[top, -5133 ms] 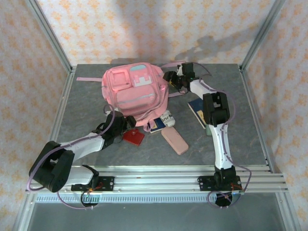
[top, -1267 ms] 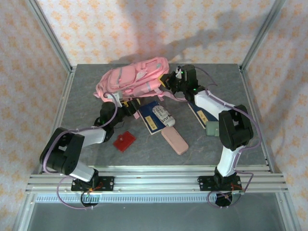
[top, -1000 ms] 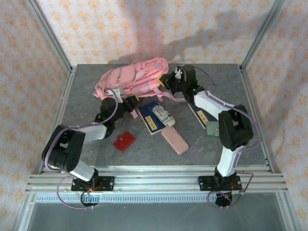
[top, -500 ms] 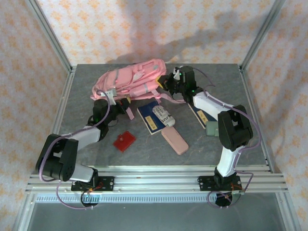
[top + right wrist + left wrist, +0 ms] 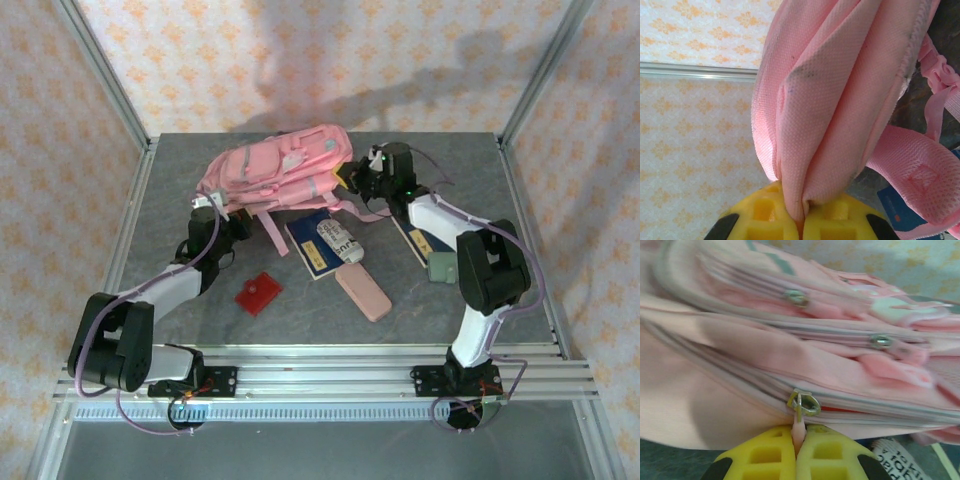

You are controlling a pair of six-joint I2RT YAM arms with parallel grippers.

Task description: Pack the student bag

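My right gripper spreads its fingers and frees the fold of pink fabric between them next, as my left gripper holds the zip pull [image 5: 798, 429].
The student bag [image 5: 275, 165], a pink backpack with grey zip trims, lies tipped on its side at the back of the table. My left gripper [image 5: 206, 206] is at the bag's left end, shut on the pink zip pull [image 5: 798, 429] that hangs from a metal slider [image 5: 803, 402] on the main zip. At the bag's right end, my right gripper [image 5: 354, 176] is shut on a fold of the bag's pink fabric [image 5: 840, 100], holding it up. A pink strap [image 5: 912, 180] hangs beside it.
In front of the bag lie a blue book [image 5: 312, 250] with a white printed tube [image 5: 338, 240] on it, a flat pink pencil case [image 5: 362, 293] and a red wallet [image 5: 259, 293]. Under the right arm are another blue book [image 5: 413, 232] and a grey-green block [image 5: 440, 267].
The bag has gone from flat to tipped on its side. Over the last second my left gripper has travelled left along the bag with the zip pull. The right gripper has kept its hold.
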